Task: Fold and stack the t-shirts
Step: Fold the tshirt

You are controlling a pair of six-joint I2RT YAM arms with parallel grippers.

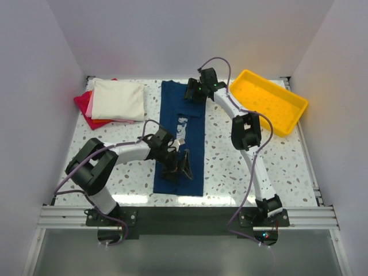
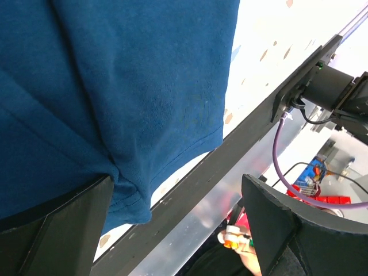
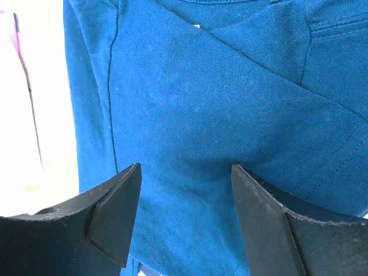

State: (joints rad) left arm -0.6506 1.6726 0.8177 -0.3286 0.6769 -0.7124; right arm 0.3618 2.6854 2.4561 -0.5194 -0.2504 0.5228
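Note:
My right gripper is going back next from the collar to the tray-side corner of the near hem (image 1: 202,194).
The navy blue t-shirt (image 1: 195,144) lies on the table as a long narrow strip, its pale chest print (image 1: 182,127) facing up. My left gripper (image 1: 179,168) is open low over the strip's near part. In the left wrist view the gripper (image 2: 177,190) has its jaws wide apart, and the shirt's hem (image 2: 126,86) bunches against the left finger. My right gripper (image 1: 192,92) is open at the strip's far, collar end. In the right wrist view the gripper (image 3: 185,172) has its jaws spread just above the blue cloth (image 3: 190,86). A folded cream shirt (image 1: 119,99) tops pink (image 1: 90,105) and red (image 1: 98,122) shirts at the far left.
A yellow plastic tray (image 1: 267,100) stands at the far right corner. The dark metal rail (image 1: 184,215) runs along the table's near edge and also shows in the left wrist view (image 2: 230,167). White walls close in the sides and back.

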